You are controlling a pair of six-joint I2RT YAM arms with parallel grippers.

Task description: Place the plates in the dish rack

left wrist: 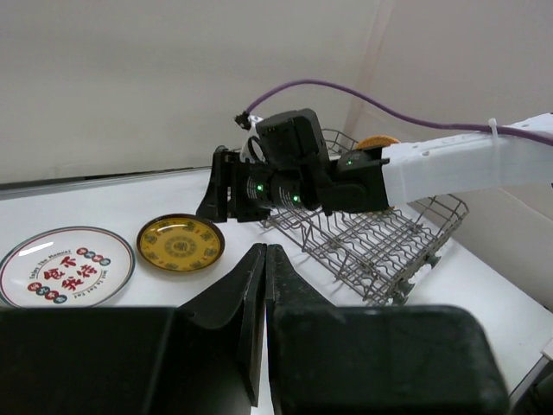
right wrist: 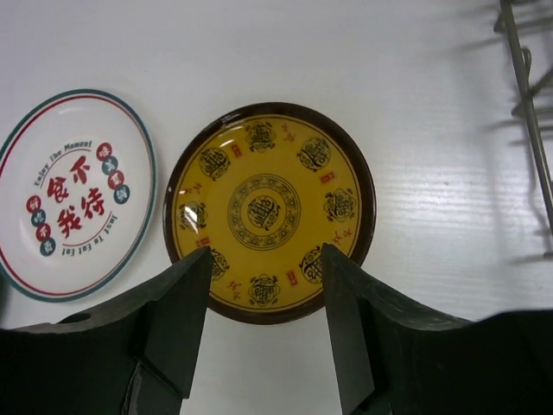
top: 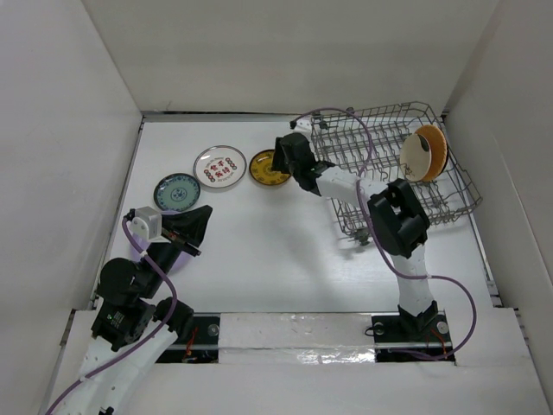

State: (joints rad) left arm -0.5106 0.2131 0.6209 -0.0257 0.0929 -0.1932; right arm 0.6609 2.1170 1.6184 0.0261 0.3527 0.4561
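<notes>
I will next pull my right gripper back and bring it down with its fingers on both sides of the yellow plate's near rim (top: 283,181) (right wrist: 309,306), because that rim is below it and back from its spread fingers.
The dark yellow patterned plate (top: 269,168) lies flat on the table left of the grey wire dish rack (top: 449,203). My right gripper (top: 282,156) is open and hovers over it; in the right wrist view the plate (right wrist: 268,207) shows between the spread fingers. The white plate with red marks (top: 219,167) and the teal patterned plate (top: 176,191) lie to the left. An orange-tan plate with a cream inside (top: 425,153) stands upright in the rack. My left gripper (top: 194,226) is shut and empty, high at the left.
White walls (top: 78,147) enclose the table on three sides. The rack's near corner (top: 354,232) sits close to my right arm's elbow (top: 397,216). The rack (left wrist: 371,242) also shows in the left wrist view.
</notes>
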